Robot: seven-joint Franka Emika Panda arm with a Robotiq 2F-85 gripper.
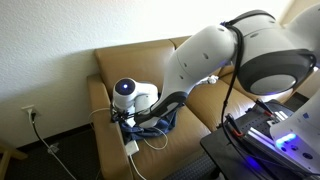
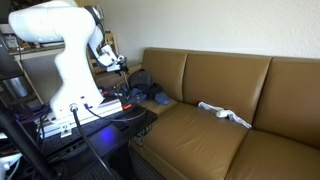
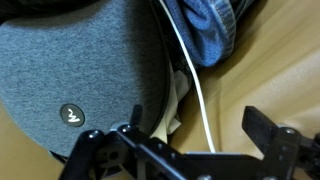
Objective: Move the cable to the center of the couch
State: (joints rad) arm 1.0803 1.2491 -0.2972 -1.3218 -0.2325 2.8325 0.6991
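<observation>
My gripper moves slightly down beside the dark bag next and closes its fingers on the white cable, since that part still lies below their open gap.
The tan-brown leather couch (image 1: 115,65) shows in both exterior views (image 2: 215,75). The thin white cable (image 1: 152,136) lies looped at the end of the seat by the armrest, with its small white block (image 1: 131,147) near the front edge. In the wrist view the cable (image 3: 200,100) runs between my gripper's (image 3: 195,140) two spread black fingers, over the tan leather (image 3: 285,70). The gripper (image 1: 128,100) is open and hangs low over the cable, right beside a dark bag. It also shows in an exterior view (image 2: 115,63). I cannot tell whether a finger touches the cable.
A dark blue-grey bag (image 3: 70,70) lies against the cable, also seen in an exterior view (image 1: 150,118). A white cloth (image 2: 226,114) lies on the middle seat. A black cord (image 1: 40,132) hangs from a wall outlet. The robot's base and lit electronics (image 2: 70,115) stand in front of the couch.
</observation>
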